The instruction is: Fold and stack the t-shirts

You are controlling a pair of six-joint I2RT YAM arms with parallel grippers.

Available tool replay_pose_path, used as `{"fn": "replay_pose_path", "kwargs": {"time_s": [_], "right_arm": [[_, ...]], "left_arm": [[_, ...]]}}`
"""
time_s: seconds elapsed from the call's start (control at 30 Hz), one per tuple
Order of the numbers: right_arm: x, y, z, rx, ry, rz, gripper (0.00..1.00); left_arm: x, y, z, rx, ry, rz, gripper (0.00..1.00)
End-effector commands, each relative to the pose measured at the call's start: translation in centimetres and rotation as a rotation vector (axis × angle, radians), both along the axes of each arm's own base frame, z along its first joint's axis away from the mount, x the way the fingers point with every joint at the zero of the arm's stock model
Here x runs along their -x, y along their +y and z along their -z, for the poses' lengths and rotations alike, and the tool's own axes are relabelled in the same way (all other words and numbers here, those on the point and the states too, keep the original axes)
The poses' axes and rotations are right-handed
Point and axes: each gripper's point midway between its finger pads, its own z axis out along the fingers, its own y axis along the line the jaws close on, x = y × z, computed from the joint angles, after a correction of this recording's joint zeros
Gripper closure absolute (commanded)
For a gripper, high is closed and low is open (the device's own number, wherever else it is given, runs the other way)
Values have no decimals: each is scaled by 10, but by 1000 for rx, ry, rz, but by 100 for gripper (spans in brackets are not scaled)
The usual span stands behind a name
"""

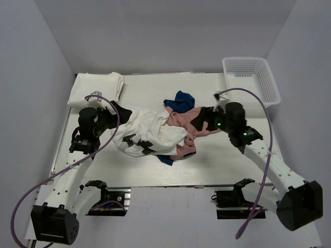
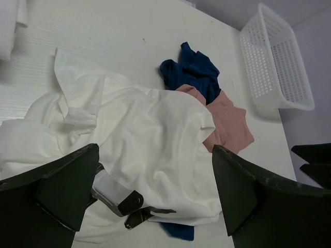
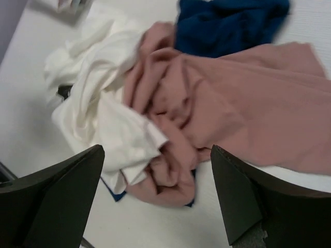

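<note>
My right gripper crosses from above the pink shirt (image 3: pixel 222 98) toward the black marks next and lowers onto white cloth, since the white shirt lies over the pink one.
A heap of t-shirts lies mid-table. A white one with black marks (image 1: pixel 147 132) is on the left, a dusty pink one (image 1: pixel 186 129) on the right, and a navy one (image 1: pixel 179 99) behind and under them. A folded white shirt (image 1: pixel 95 89) lies at the far left. My left gripper (image 1: pixel 118 110) is open above the white shirt's left edge (image 2: pixel 150 134). My right gripper (image 1: pixel 200 118) is open above the pink shirt (image 3: pixel 222 98). Both are empty. The navy shirt's print is hidden.
A white plastic mesh basket (image 1: pixel 252 78) stands at the far right corner, also in the left wrist view (image 2: pixel 276 59). Grey walls close in the table on the left, back and right. Bare tabletop (image 1: pixel 217 160) lies in front of the heap.
</note>
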Motion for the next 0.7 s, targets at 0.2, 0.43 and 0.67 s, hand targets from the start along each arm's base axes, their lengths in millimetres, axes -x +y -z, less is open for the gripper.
{"fn": "replay_pose_path", "kwargs": {"time_s": [0.2,0.43,0.67], "right_arm": [[34,150,40,453,-117,-376,9],[5,162,88,845,-150,-180,9],[3,144,124,946,-54,-97,23]], "left_arm": [[4,15,14,-35,34,-88,0],[6,28,19,-45,50,-170,0],[6,30,24,-53,69,-178,0]]}}
